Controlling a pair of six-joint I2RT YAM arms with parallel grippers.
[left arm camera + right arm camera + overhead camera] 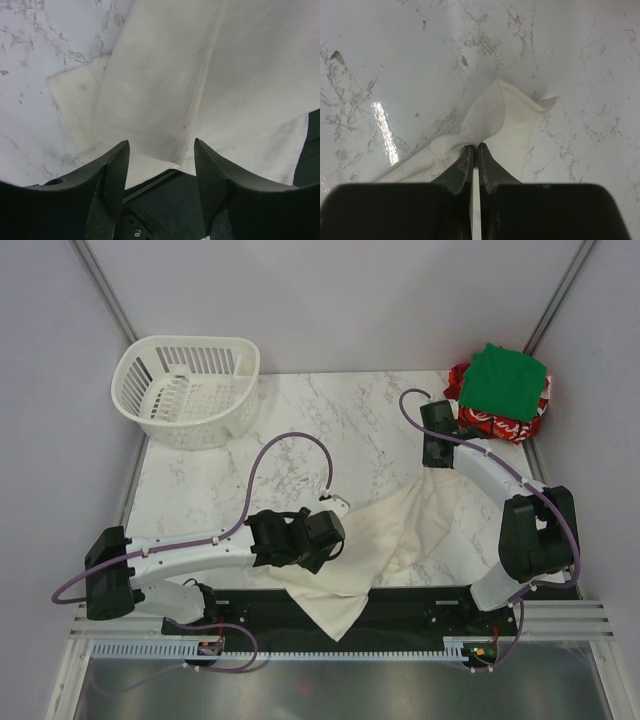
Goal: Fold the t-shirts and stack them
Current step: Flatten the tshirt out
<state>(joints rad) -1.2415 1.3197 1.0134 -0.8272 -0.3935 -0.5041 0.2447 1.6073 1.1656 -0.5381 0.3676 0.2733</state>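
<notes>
Next, the right gripper rises, then carries the fold outward and down to release it in the air, well above the bare far tabletop, since the cream t-shirt [385, 535] lies crumpled.
The cream t-shirt [385, 535] lies spread and crumpled on the marble table, its lower part hanging over the near edge. My right gripper [437, 462] is shut on a pinched fold of it [495, 117] at its far right corner. My left gripper [325, 530] is open and empty, hovering over the shirt's near left part [210, 80]; the jaws stand partly apart. The green t-shirt [505, 380] lies folded on top of the red t-shirt with white lettering [495, 423] at the far right corner.
A white slotted plastic basket [187, 390] stands at the far left corner. The marble table [330, 420] is bordered by white walls. A black base strip [400, 605] runs along the near edge below the hanging cloth.
</notes>
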